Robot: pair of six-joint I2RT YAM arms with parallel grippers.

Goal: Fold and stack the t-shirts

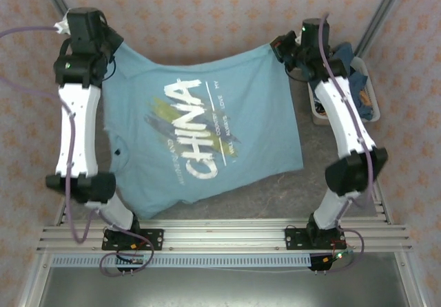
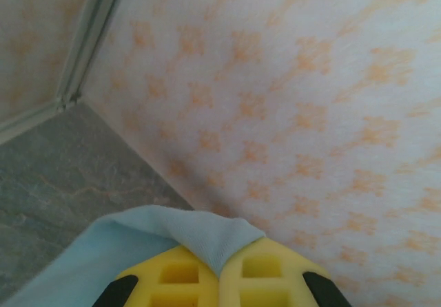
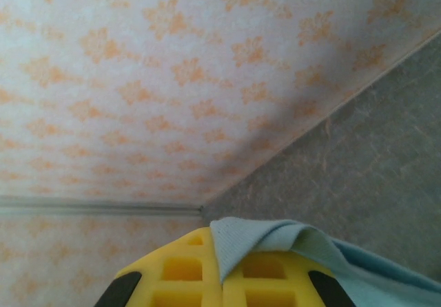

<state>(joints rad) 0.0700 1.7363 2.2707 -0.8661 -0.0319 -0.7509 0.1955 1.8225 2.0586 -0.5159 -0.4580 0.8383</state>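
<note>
My right gripper needs to pull the t-shirt's corner back and down first, then let go of the corner, so that the t-shirt (image 1: 200, 135) gets onto the grey table.
A light sky-blue t-shirt (image 1: 200, 135) with white "CHINA" lettering hangs stretched between both arms over the grey table, its lower part draped toward the near edge. At the back left, my left gripper (image 1: 114, 49) is shut on one corner of the t-shirt; in the left wrist view the cloth (image 2: 207, 241) is pinched between the yellow fingers (image 2: 172, 276). At the back right, my right gripper (image 1: 281, 51) is shut on the opposite corner, and the right wrist view has the fabric (image 3: 255, 241) squeezed between its yellow fingers (image 3: 179, 272).
A white plastic basket (image 1: 368, 90) holding darker blue cloth stands at the back right, close beside the right arm. The patterned back wall (image 1: 207, 11) is just behind both grippers. Bare grey table (image 1: 324, 155) lies right of the shirt.
</note>
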